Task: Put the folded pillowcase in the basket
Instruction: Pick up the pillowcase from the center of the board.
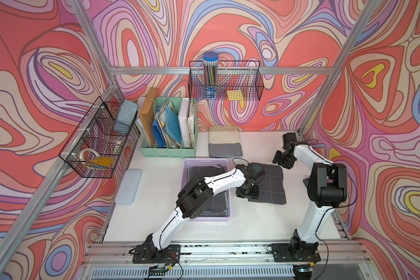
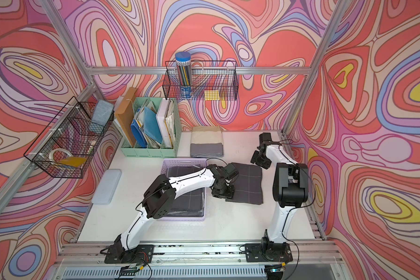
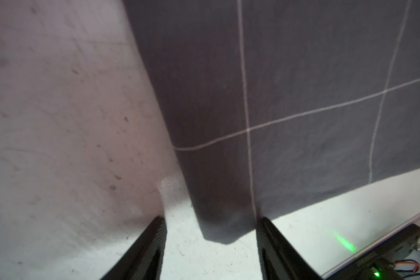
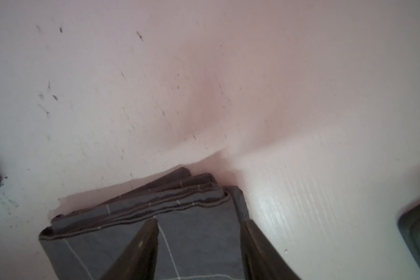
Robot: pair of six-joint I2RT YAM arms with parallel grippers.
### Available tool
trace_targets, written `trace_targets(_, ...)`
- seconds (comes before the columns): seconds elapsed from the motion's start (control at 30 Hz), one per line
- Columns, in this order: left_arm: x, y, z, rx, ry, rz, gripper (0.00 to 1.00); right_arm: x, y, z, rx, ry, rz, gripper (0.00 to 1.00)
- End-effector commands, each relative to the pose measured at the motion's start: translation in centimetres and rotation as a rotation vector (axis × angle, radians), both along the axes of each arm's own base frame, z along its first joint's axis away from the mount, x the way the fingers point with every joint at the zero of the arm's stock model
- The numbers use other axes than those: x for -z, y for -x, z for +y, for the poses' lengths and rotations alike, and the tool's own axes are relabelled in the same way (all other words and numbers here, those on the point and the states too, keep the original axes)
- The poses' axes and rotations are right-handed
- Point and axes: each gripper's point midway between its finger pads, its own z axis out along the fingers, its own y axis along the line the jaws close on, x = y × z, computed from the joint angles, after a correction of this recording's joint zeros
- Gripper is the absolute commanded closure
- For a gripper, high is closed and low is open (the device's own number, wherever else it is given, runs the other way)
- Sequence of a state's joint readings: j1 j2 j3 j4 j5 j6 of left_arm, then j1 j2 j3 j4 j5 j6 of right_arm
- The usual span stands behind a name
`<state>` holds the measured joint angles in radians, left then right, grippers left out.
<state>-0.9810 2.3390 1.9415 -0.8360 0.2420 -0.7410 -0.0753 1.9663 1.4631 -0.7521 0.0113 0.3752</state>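
My right gripper goes down onto the pillowcase's far corner away from the basket next and closes there, since the stacked folded edges lie below its open fingers.
The folded pillowcase (image 1: 272, 184) (image 2: 249, 183), dark grey with thin white grid lines, lies flat on the white table just right of the lavender basket (image 1: 205, 160) (image 2: 180, 160). A similar dark grey folded cloth (image 1: 216, 201) lies inside the basket. My left gripper (image 1: 246, 195) (image 3: 211, 218) is open at the pillowcase's near left corner, which lies between its fingers untouched. My right gripper (image 1: 280, 161) (image 4: 199, 220) is open over the far right corner, where the stacked folded edges (image 4: 136, 208) show.
A stack of folded beige and grey cloth (image 1: 224, 143) lies behind the basket. A green file organiser (image 1: 169, 131) stands at the back left. Black wire baskets hang on the left wall (image 1: 97, 143) and back wall (image 1: 224, 81). A pale flat case (image 1: 129, 185) lies left of the basket.
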Motion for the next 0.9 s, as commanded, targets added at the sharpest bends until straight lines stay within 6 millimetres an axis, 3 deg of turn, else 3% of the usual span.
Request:
trace_targets(0.0, 1.3, 0.3, -0.4, -0.002, 0.002, 0.04, 0.46, 2.5, 1.1, -0.5, -0.002, 0.001, 0.076, 0.44)
trace_targets(0.17, 1.2, 0.9, -0.8, 0.008, 0.026, 0.075, 0.51, 4.3, 1.8, -0.2, -0.012, -0.032, 0.13, 0.44)
trace_targets(0.37, 1.6, 1.4, -1.2, 0.021, 0.038, 0.09, 0.72, 5.2, 2.5, 0.4, -0.033, -0.063, 0.163, 0.48)
trace_targets(0.5, 1.9, 1.3, -1.7, 0.021, 0.054, 0.098, 0.81, 6.3, 3.3, 0.9, -0.046, -0.088, 0.21, 0.54)
trace_targets(0.6, 2.1, 1.1, -1.9, 0.025, 0.056, 0.102, 0.88, 7.0, 3.9, 1.3, -0.052, -0.108, 0.234, 0.66)
trace_targets(0.77, 1.8, 0.4, -1.6, 0.038, 0.048, 0.084, 1.0, 7.3, 4.0, 1.5, -0.047, -0.12, 0.225, 0.98)
trace_targets(0.87, 1.3, -0.3, -1.2, 0.032, 0.052, 0.074, 1.0, 6.8, 3.8, 1.3, -0.039, -0.111, 0.205, 1.0)
